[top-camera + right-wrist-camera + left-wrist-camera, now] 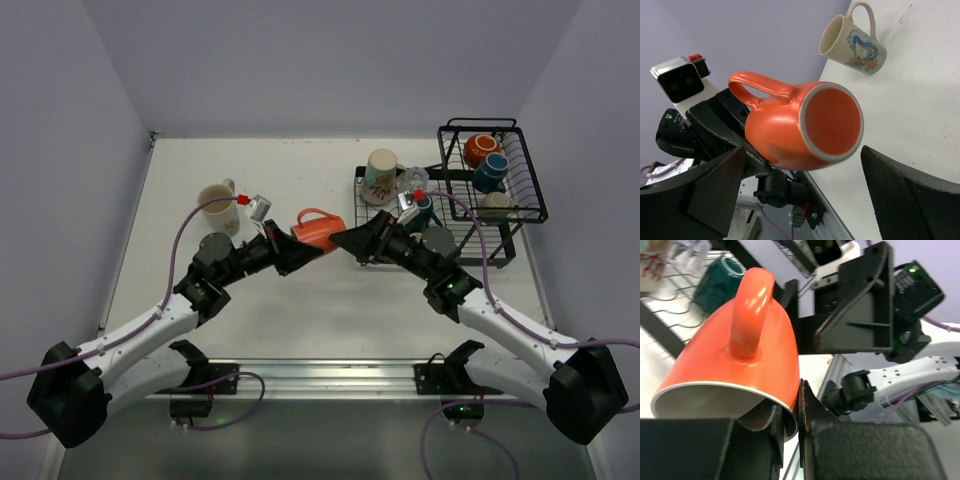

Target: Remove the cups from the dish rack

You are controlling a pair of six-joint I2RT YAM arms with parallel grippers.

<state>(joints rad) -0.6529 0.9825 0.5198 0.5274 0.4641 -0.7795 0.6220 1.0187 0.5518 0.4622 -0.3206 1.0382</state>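
I will next swing my left gripper outward toward the bare table beside the cream mug, then turn the sideways orange-red mug (318, 228) upright and lower it there.
My left gripper (303, 250) is shut on the rim of an orange-red mug (318, 228), one finger inside and one outside (790, 410). It holds the mug on its side above the table. My right gripper (352, 240) is open right beside the mug. In the right wrist view its fingers (910, 195) stand wide apart around the mug's base (805, 125) without touching it. The black wire dish rack (533, 180) holds a patterned cream cup (381, 168), a dark teal cup (720, 282), an orange-red cup (480, 148), a blue cup (490, 172) and a beige cup (497, 205).
A cream mug with a bird picture (215, 198) stands on the table at the left, also in the right wrist view (852, 42). The rack's flat tray (362, 180) lies just behind my right gripper. A metal rail (320, 372) runs along the table's near edge.
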